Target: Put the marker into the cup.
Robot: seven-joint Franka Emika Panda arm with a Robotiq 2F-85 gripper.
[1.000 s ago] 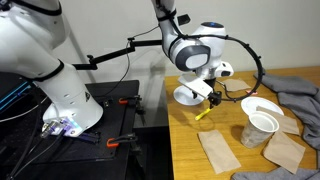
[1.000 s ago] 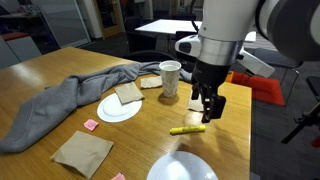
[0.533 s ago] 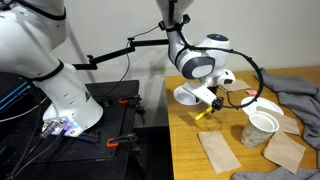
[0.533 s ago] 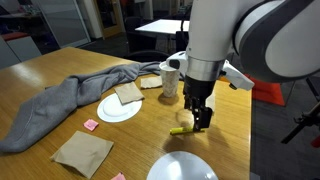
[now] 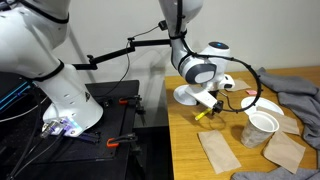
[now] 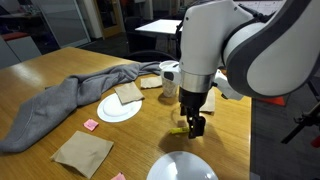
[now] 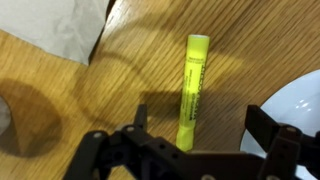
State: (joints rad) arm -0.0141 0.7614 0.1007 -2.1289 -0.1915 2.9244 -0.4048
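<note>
My open fingers are already on either side of the yellow marker's narrow body. My gripper should next go down a little over the yellow marker's near end [image 6: 179,131] [image 7: 188,122] and close across the marker's narrow body.
The yellow marker [image 7: 192,85] lies flat on the wooden table; it also shows in both exterior views [image 5: 202,115] [image 6: 180,130], partly hidden behind the gripper. My gripper [image 7: 202,128] is open and low over the marker's near end, with one finger on each side of it and not touching it. It shows in both exterior views [image 5: 211,104] [image 6: 196,124]. The whitish translucent cup [image 5: 260,126] [image 6: 170,80] stands upright on the table, apart from the gripper. The cup is mostly out of the wrist view, with a bit of it at the left edge.
A shallow white dish [image 7: 296,108] [image 6: 182,168] [image 5: 188,95] lies close beside the marker. A white plate [image 6: 108,112] holds a brown napkin [image 6: 127,93]. A grey cloth [image 6: 60,100], brown napkins [image 5: 217,150] [image 6: 82,152] and the table edge [image 5: 170,140] are nearby.
The gripper has come down and moved over the marker, so that its open fingers now straddle it. The marker and the cup have not moved.
</note>
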